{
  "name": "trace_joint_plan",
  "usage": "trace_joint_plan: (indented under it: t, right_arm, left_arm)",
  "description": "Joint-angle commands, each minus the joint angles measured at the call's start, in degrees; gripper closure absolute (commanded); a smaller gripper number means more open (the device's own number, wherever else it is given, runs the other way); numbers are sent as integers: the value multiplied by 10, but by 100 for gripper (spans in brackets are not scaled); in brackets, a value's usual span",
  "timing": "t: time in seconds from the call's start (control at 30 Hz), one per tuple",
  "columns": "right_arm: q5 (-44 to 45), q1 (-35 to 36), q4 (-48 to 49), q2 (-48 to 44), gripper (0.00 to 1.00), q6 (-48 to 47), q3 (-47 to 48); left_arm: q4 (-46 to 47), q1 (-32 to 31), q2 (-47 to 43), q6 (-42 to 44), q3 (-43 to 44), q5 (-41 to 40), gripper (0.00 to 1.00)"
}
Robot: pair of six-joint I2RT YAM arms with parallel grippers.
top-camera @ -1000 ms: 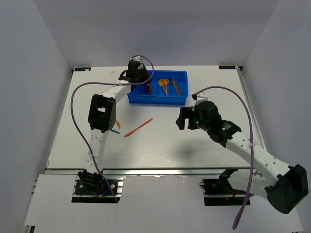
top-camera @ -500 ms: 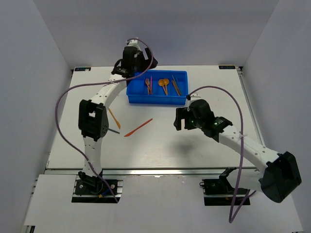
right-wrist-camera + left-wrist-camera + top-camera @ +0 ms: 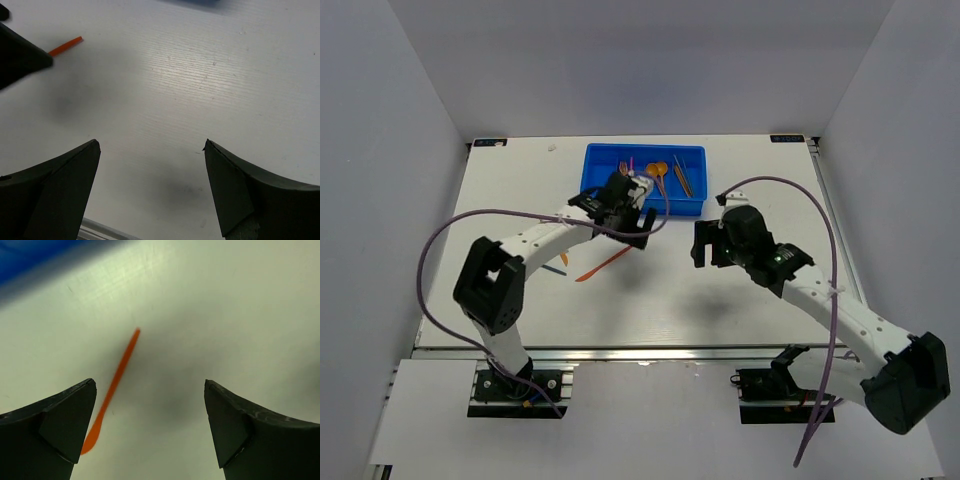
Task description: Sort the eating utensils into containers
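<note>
The orange utensil's thin handle [image 3: 617, 256] [image 3: 121, 369] lies down and to the left of my left gripper in the wrist view, so my left gripper needs to move that way next, until its fingers are on both sides of the handle.
The blue tray of containers [image 3: 692, 207] stands at the table's far middle. It holds an orange fork, two orange spoons [image 3: 660, 170] and dark sticks [image 3: 682, 178]. An orange knife-like utensil [image 3: 603, 263] [image 3: 117, 377] lies on the table in front of the tray. My left gripper [image 3: 636, 221] [image 3: 150, 390] hangs open and empty just in front of the tray, above and to the right of that utensil. My right gripper [image 3: 701, 245] [image 3: 150, 150] is open and empty over bare table to the right. Its view catches the orange utensil's tip [image 3: 67, 46].
A dark blue utensil [image 3: 558, 268] peeks out beside the left arm's forearm. The tray's blurred blue edge [image 3: 30, 260] fills the top left of the left wrist view. The left gripper's dark body [image 3: 20, 55] intrudes at the right wrist view's upper left.
The left gripper opened over the tray's left end, then swung toward me to the table in front of the tray. The right gripper moved left, then back right.
</note>
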Motion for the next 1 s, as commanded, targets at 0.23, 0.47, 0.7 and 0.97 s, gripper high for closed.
trace_joint_plan:
  t: [0.23,0.47,0.7,0.97]
  right_arm:
    - [-65,-3,-7,-102,11,-20,-26]
    - [-64,-3,-6,-131,11,-30,-43]
    - [-71,-3,-4,-134,11,-33,-43]
    - [-76,-3,5,-131,11,-33,-45]
  left_arm:
    - [-88,0,85,107,0,59,12]
    - [-84,0,113,134,17,69,25]
    - [-112,15,156,147,62,45,35]
    - [-114,19,179,147,69,70,53]
